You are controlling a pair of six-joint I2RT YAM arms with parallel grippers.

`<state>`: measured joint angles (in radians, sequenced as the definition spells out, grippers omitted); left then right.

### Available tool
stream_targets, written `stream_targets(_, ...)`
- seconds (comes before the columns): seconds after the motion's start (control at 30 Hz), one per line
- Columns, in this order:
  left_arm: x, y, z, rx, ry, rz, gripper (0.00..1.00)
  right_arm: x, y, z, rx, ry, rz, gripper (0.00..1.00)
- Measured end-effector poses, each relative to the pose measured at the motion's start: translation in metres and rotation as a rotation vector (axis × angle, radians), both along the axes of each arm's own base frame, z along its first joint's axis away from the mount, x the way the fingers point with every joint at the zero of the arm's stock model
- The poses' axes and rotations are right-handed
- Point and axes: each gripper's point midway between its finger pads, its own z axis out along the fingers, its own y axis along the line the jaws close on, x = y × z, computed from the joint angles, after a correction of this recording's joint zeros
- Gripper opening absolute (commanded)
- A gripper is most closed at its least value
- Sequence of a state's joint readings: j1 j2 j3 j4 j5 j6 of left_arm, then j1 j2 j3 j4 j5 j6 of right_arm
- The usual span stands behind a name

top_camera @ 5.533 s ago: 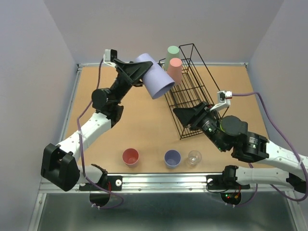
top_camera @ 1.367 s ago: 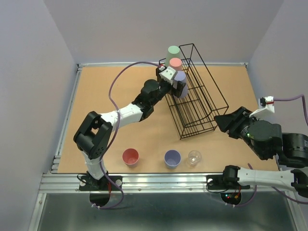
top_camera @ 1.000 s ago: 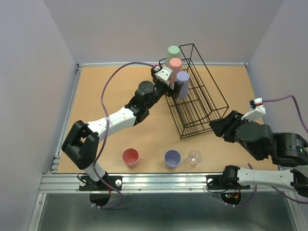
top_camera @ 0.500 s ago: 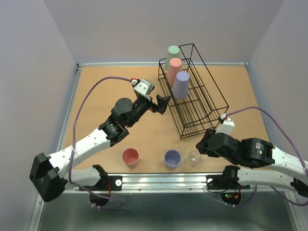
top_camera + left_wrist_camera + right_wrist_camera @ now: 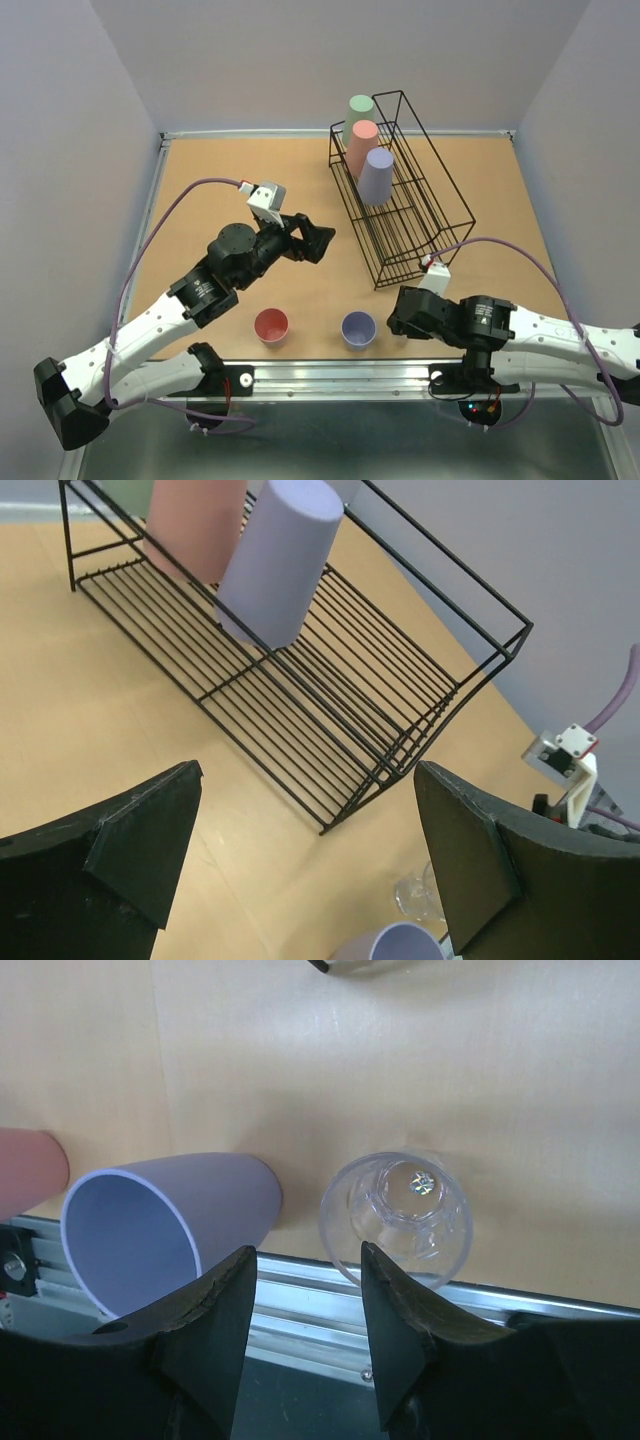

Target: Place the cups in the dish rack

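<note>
My right gripper should next go down and slightly toward the lavender cup (image 5: 170, 1228) to close on the clear cup's rim (image 5: 327, 1244) there, as that rim is still below its open fingers.
The black wire dish rack (image 5: 420, 215) (image 5: 350, 695) stands at the back right. Three cups rest upside down in it: green (image 5: 359, 107), salmon (image 5: 363, 143) (image 5: 195, 525) and lavender (image 5: 377, 175) (image 5: 278, 565). Near the front edge a salmon-red cup (image 5: 271, 325) (image 5: 28, 1172) and a lavender cup (image 5: 358, 328) (image 5: 170, 1228) stand upright. My left gripper (image 5: 312, 238) (image 5: 305, 830) hangs open and empty, left of the rack. My right gripper (image 5: 398, 318) (image 5: 305, 1285) hovers open over the clear cup (image 5: 397, 1215) (image 5: 418, 898); one finger overlaps its near rim, nothing gripped.
A metal rail (image 5: 330, 375) (image 5: 300, 1295) runs along the table's near edge, just under the right gripper. Grey walls close in the table at the back and both sides. The right arm's wrist camera (image 5: 565, 755) shows beside the rack's front corner.
The left gripper let go of the lavender cup in the rack and drew back toward the table's middle. The right arm swung left and down over the clear cup.
</note>
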<state>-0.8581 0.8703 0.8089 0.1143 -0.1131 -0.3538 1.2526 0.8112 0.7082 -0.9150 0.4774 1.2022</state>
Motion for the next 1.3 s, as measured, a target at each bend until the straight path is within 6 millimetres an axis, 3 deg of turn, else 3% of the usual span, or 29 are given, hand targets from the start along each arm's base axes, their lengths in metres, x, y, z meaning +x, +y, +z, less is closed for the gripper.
stream_targets(0.2,-0.011,0.015,-0.004,-0.032,0.077,0.032,0.99,-0.003,0.006,-0.026,-0.032,0.040,0.001,0.49)
stream_targets(0.53,-0.023,0.029,-0.018,-0.009,0.147,0.052,0.99,-0.007,0.004,-0.051,-0.056,0.079,-0.017,0.39)
stream_targets(0.67,-0.027,0.029,-0.028,0.018,0.178,0.037,0.99,-0.009,0.005,-0.063,-0.089,0.103,-0.012,0.20)
stream_targets(0.7,-0.027,0.029,-0.029,0.022,0.183,0.036,0.99,-0.009,0.006,-0.064,-0.094,0.104,-0.009,0.11)
stream_targets(0.83,-0.028,0.029,-0.035,0.035,0.200,0.037,0.99,-0.005,0.010,-0.059,-0.090,0.080,0.001,0.00)
stream_targets(1.1,-0.023,0.025,-0.038,0.057,0.216,0.042,0.99,-0.003,0.007,-0.052,-0.104,0.071,-0.004,0.00)
stream_targets(1.2,-0.020,0.023,-0.035,0.057,0.220,0.051,0.99,-0.003,0.007,-0.036,-0.112,0.077,-0.019,0.00)
stream_targets(1.3,-0.016,0.019,-0.024,0.048,0.212,0.051,0.99,0.003,0.008,-0.001,-0.087,0.046,-0.050,0.00)
